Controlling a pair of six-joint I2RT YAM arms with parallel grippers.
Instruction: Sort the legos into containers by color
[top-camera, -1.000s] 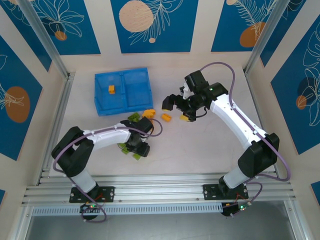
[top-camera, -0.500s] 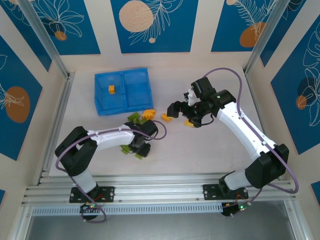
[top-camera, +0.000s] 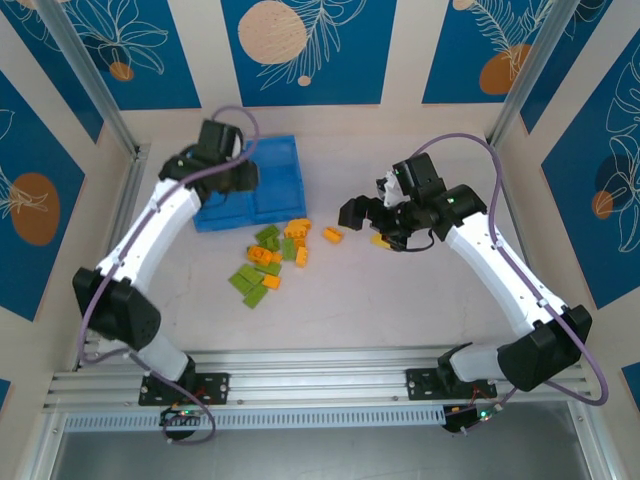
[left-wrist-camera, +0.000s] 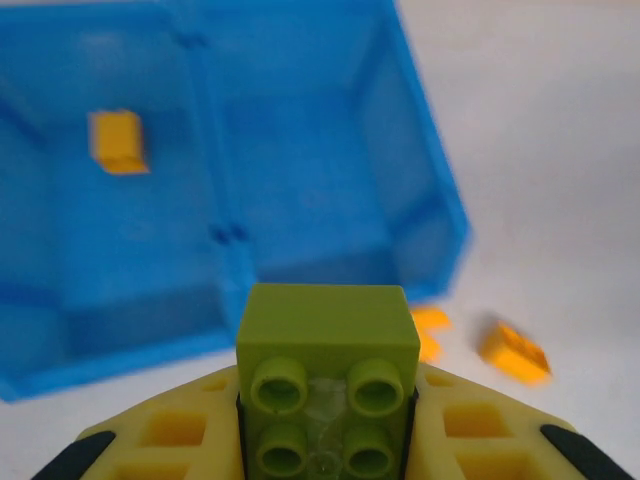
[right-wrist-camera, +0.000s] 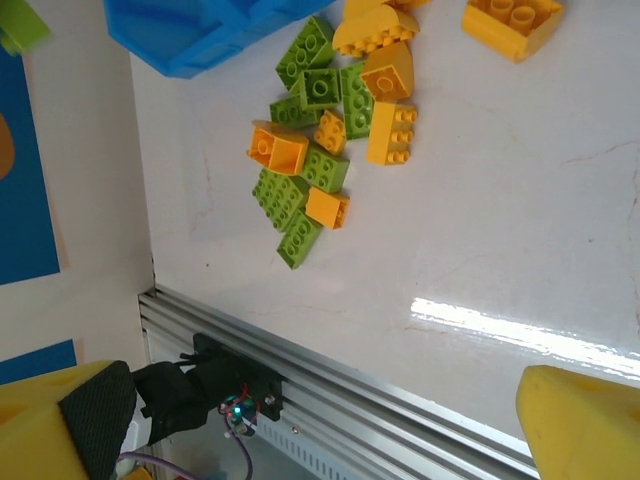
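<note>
My left gripper holds the lime green lego and should carry it outward next, then lower it into the tray's bare container (top-camera: 275, 181), since the other container holds an orange lego.
My left gripper (top-camera: 243, 174) hangs over the blue tray (top-camera: 278, 185) at the back left, shut on a lime green lego (left-wrist-camera: 328, 322) that sits between its yellow fingers (left-wrist-camera: 178, 430). In the left wrist view the tray's left container (left-wrist-camera: 110, 225) holds one orange lego (left-wrist-camera: 118, 141); the right container (left-wrist-camera: 300, 170) is bare. The loose legos (top-camera: 268, 262), green and orange mixed, lie in a pile in front of the tray. My right gripper (top-camera: 367, 222) hovers open, right of a lone orange lego (top-camera: 333, 235), with nothing between its fingers.
Aluminium rails (top-camera: 320, 375) run along the table's near edge. Panel walls (top-camera: 110, 120) close in the left, back and right sides. In the right wrist view, bare table (right-wrist-camera: 480, 220) lies between the lego pile (right-wrist-camera: 325, 130) and the rail.
My left arm has risen from the pile with the green lego and swung back over the tray. My right gripper drifted slightly right and stayed open.
</note>
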